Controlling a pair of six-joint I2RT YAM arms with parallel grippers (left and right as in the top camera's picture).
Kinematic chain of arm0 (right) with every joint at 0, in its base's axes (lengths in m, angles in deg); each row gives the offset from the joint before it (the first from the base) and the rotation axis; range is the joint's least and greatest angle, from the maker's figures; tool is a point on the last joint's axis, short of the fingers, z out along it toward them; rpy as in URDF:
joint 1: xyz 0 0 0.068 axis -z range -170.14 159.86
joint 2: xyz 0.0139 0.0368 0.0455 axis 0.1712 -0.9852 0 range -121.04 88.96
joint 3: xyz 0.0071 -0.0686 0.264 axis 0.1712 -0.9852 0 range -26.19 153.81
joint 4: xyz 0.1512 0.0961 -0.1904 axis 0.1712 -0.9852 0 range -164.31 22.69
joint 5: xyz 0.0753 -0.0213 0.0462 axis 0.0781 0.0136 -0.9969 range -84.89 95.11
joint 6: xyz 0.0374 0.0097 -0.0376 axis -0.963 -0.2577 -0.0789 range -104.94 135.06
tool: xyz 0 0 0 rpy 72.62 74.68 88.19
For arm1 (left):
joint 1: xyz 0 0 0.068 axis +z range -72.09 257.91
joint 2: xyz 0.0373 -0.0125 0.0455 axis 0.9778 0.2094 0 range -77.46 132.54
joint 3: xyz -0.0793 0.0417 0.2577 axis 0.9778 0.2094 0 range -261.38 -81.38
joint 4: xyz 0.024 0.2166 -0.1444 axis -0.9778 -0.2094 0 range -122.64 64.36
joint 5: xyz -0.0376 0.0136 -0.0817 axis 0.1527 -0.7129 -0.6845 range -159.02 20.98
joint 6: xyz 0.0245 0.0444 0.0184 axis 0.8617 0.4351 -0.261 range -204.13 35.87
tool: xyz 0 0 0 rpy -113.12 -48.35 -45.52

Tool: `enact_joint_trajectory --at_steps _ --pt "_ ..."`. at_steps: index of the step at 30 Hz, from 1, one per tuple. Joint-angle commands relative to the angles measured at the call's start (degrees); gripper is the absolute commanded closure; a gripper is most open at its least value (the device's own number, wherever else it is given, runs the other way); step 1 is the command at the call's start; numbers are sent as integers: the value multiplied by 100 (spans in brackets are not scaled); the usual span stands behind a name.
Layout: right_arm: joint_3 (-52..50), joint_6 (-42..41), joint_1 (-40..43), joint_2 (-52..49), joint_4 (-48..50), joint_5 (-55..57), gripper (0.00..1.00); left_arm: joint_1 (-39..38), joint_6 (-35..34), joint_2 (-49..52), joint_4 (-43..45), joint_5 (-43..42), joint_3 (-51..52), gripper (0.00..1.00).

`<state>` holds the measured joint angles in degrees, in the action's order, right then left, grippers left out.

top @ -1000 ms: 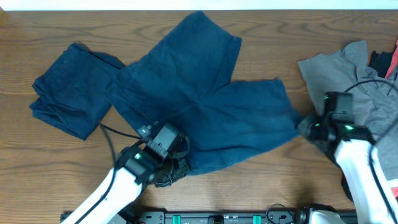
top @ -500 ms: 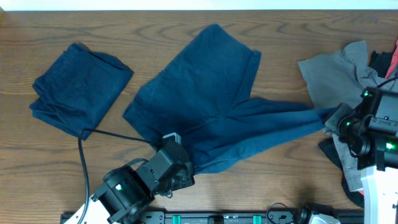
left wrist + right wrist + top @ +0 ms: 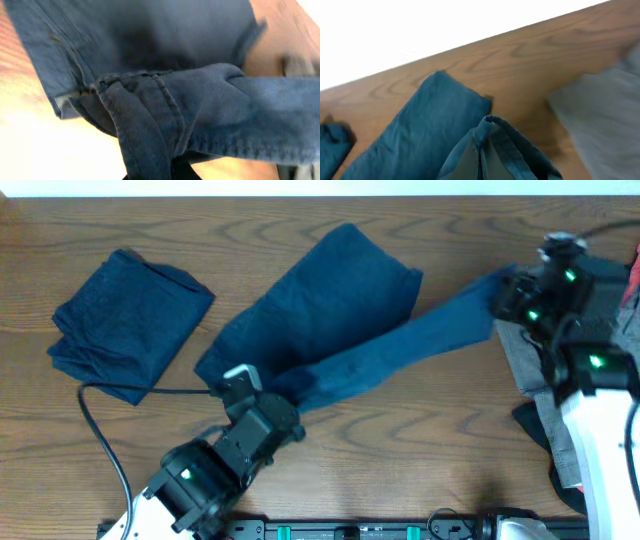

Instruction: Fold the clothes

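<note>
My left gripper moves away from my base toward the folded garment next, then releases the shorts' waist end over the flat leg (image 3: 95,40).
Dark blue shorts (image 3: 330,310) lie mid-table, one leg flat, the other leg (image 3: 410,350) pulled into a taut band between my grippers. My left gripper (image 3: 283,418) is shut on the shorts' waist end (image 3: 150,145), near the front of the table. My right gripper (image 3: 508,292) is shut on the leg's hem (image 3: 487,131), raised at the far right. A folded dark blue garment (image 3: 125,320) lies at the far left.
A pile of unfolded clothes, grey on top (image 3: 545,365) with red and black pieces (image 3: 625,275), sits at the right edge under my right arm. It shows blurred in the right wrist view (image 3: 600,110). A black cable (image 3: 100,430) trails from my left arm.
My right gripper has lifted the leg hem and carried it toward the far right. My left gripper moved slightly up with the waist end. The shorts' leg is stretched narrower.
</note>
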<state>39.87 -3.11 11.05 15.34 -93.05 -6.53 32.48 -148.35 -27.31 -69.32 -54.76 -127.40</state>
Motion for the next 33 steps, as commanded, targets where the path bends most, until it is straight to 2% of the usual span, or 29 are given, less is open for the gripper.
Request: enact_joint_trajectory --at_steps 1,12,19,26,27,28,29,30,31,33 --pt "647 262 -385 -601 7 367 99 503 98 162 61 616 -2 94" --pt "2347 413 -1187 -2612 -339 485 99 2562 1333 1025 931 297 -2 94" --pt "2723 411 -1432 -3491 -70 557 99 3886 1362 1578 1108 -321 -2 94" --pt "2723 409 -1707 -4105 608 560 99 4264 1364 2339 1661 -332 -2 93" --pt "2723 402 -1740 -4170 713 557 95 4264 1364 2461 1784 -332 -2 91" --pt "2723 345 -1781 -4266 876 560 82 4264 1364 2583 1910 -332 -2 86" --pt "2723 291 -1805 -4334 1010 535 64 4264 1366 2675 2015 -332 -2 78" --pt "2723 210 -1827 -4393 1163 487 36 4266 1453 2778 2129 -334 -2 64" --pt "2723 190 -1836 -4430 1252 452 29 4275 1587 2833 2201 -339 -2 52" --pt "2723 190 -1836 -4439 1320 385 1 4310 1768 2865 2197 -343 -2 25"
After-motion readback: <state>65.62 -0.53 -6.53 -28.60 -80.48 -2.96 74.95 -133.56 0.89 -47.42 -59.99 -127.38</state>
